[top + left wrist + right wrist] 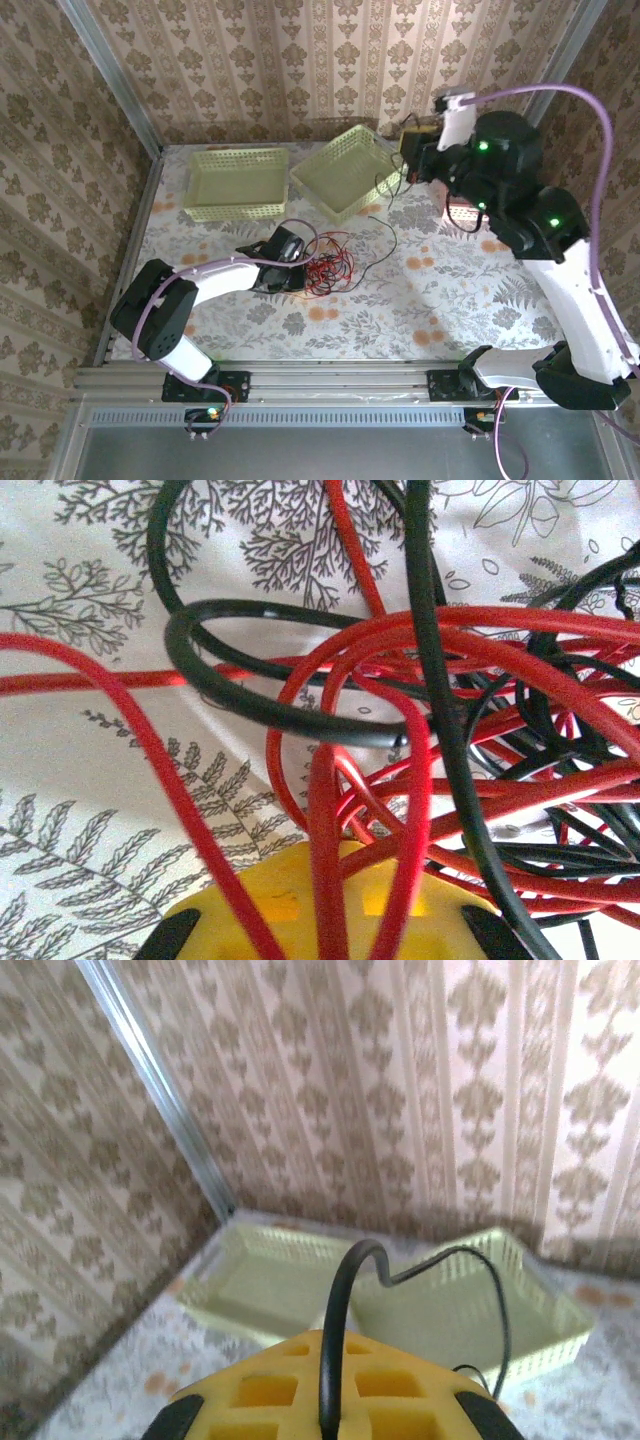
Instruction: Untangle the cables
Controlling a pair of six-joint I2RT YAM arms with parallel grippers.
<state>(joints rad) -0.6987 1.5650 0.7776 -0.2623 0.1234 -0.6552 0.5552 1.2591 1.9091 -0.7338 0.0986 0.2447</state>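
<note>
The hanging length of the cable is free of the tangle. So next, the right gripper of mine will move over the open middle of the angled basket and go down to let go of the black cable [392, 195] inside.
The cables [328, 262] lie as a loose red and black tangle in the middle of the table. My left gripper [296, 266] is low at the tangle's left edge. In the left wrist view, red cables [330, 810] run up from between its yellow pads [250, 910], so the left gripper [335, 895] is shut on them, with black loops [250, 705] crossing behind. My right gripper [407, 150] is raised near the back right, shut on a black cable [392, 195] that hangs clear of the table. The right wrist view has that black cable [335, 1330] pinched in the right gripper [330, 1400].
Two pale green baskets stand at the back: one [236, 209] at the left, square to the wall, the other [322, 192] turned at an angle beside it. Both also appear as the left basket [230, 1305] and the right basket [560, 1345] in the right wrist view. Patterned walls enclose the table.
</note>
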